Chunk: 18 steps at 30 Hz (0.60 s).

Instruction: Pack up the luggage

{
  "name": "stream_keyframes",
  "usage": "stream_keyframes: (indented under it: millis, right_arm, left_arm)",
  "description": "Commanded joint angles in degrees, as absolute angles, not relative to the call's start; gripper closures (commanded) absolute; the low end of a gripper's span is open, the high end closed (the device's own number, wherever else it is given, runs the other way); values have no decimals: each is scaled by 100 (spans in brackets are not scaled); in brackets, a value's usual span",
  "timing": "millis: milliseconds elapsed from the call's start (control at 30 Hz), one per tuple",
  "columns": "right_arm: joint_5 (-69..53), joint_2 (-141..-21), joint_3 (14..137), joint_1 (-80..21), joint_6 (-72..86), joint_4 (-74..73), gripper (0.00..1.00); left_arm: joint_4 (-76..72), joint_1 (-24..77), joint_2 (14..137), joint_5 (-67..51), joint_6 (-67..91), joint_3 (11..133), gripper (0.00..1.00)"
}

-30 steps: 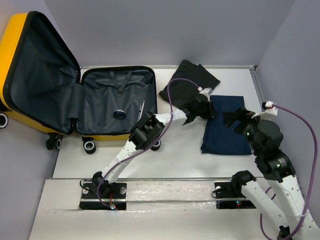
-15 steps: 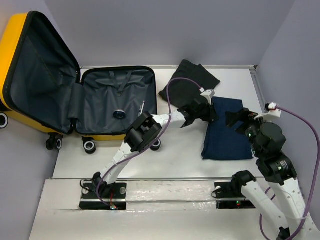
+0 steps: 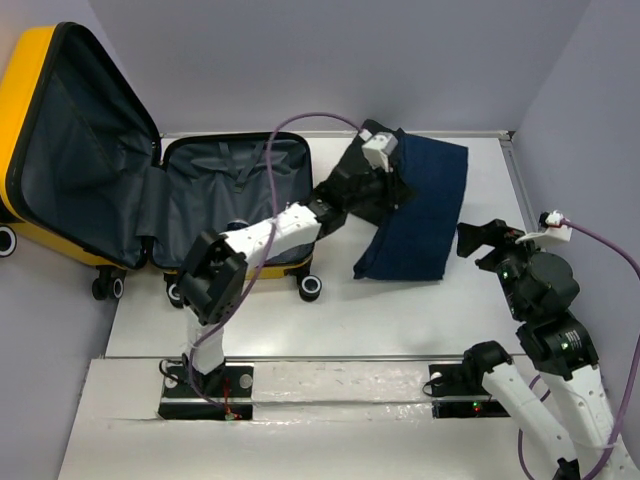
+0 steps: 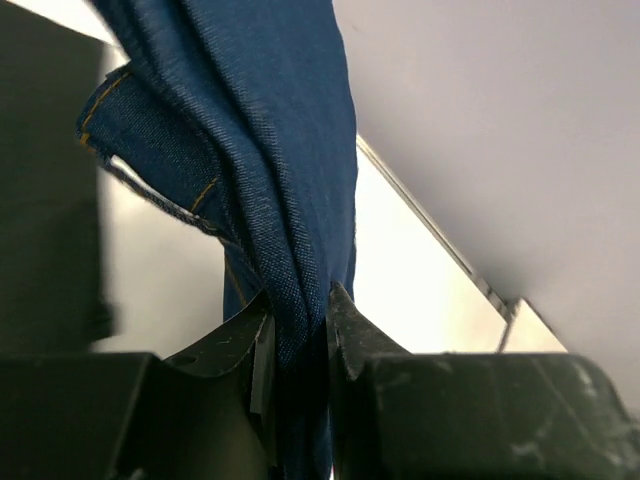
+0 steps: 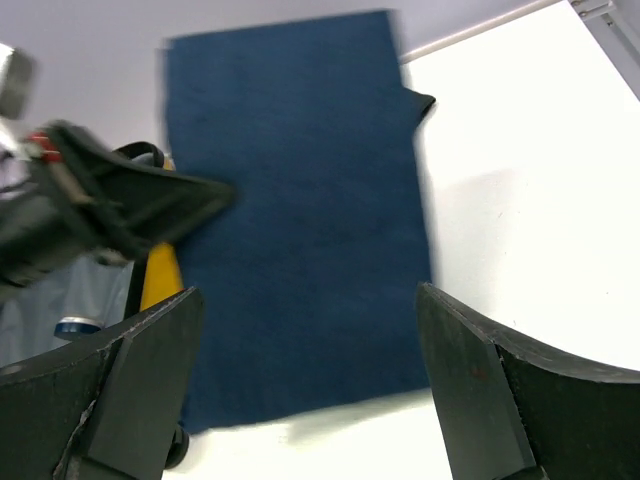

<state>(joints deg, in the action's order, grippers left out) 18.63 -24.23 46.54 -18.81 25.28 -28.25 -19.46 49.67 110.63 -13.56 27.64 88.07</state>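
Note:
The left gripper should next carry the fold of the navy garment across and down to release it, because the grey-lined base of the luggage is below the left gripper and to its left in the top view.
The luggage (image 3: 40, 120) lies open at the far left, its yellow lid propped up and its grey-lined base (image 3: 230, 200) flat on the table. My left gripper (image 3: 388, 188) is shut on the folded navy garment (image 3: 420, 215) and holds it up above the table; the cloth hangs down from the jaws. In the left wrist view the denim (image 4: 270, 150) is pinched between the fingertips of the left gripper (image 4: 300, 320). My right gripper (image 3: 482, 240) stands open and empty just right of the cloth. Its wrist view shows the navy garment (image 5: 300, 200) beyond the wide-set right gripper (image 5: 310, 380).
A black folded garment (image 3: 370, 127) lies at the back of the table, mostly hidden behind my left wrist. The suitcase wheels (image 3: 310, 286) stick out toward the table's front edge. Grey walls close in the back and the right side (image 3: 570, 120).
My left gripper has lifted the navy garment off the table and swung it back and to the left, toward the luggage. The right gripper has stayed open and drawn slightly away to the right.

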Motion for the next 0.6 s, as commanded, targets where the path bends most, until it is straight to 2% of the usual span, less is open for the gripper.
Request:
stream_keyframes:
  millis: [0,167,300,467,567]
  right_arm:
    - [1881,-2329,4773,-1863,2496,-2610,9]
    - [1802,-2162,4632,-1863,2487,-2610,9]
    - [1635,-2074,4518,-1863,2496,-2619,8]
    - [1389,-2215,4500,-1863,2505,-2628,8]
    - [1380,-2224,4491,-1863,2505,-2619,8]
  left_arm:
    - [-2321,3905,9847,-1335,2742,8096,94]
    - [-1364,2272,8774,-1511,2375,7612,94]
    - [-739,1286,8456,-1784,1996,7523,94]
    - [-588,-208,8726,-2258,1995,7313,94]
    - [-554,-579,9139,-2408,1987,7496,94]
